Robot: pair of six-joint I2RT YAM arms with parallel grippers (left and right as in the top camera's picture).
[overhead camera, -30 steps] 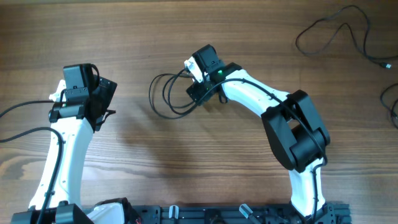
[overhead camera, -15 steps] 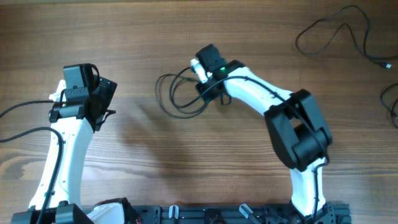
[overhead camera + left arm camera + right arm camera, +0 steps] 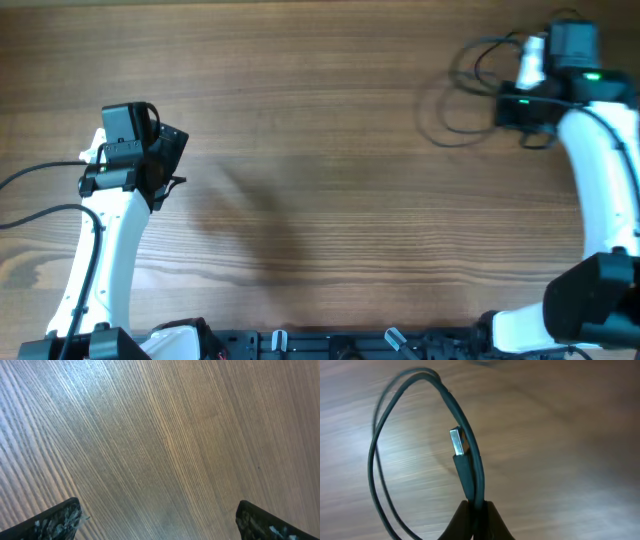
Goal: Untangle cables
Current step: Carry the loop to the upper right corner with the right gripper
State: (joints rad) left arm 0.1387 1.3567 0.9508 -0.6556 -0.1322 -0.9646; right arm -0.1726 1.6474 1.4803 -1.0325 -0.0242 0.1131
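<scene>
The hanging cable goes down with my right gripper toward the tabletop next, below the gripper and to its right in the overhead view, to rest there and be released.
My right gripper [image 3: 479,510] is shut on a thin dark cable [image 3: 465,425], pinching two strands side by side just below its silver-tipped plug [image 3: 457,442]. The rest of that cable hangs as a long loop [image 3: 375,460] to the left. Overhead, the right gripper [image 3: 514,110] sits at the far right of the table with the blurred cable loop [image 3: 445,120] trailing to its left. A second strand of cable [image 3: 482,50] lies just above it. My left gripper [image 3: 168,160] stands at the left, open [image 3: 157,510], over bare wood with nothing between its fingers.
The wooden table [image 3: 320,200] fills the view. The right arm's white link [image 3: 595,180] runs down the right edge to its base. The left arm's own thick black wires [image 3: 40,200] trail off the left edge.
The right gripper has closed on the cable near the table's middle and carried it quickly to the far right, the loop trailing behind. The left arm has not moved.
</scene>
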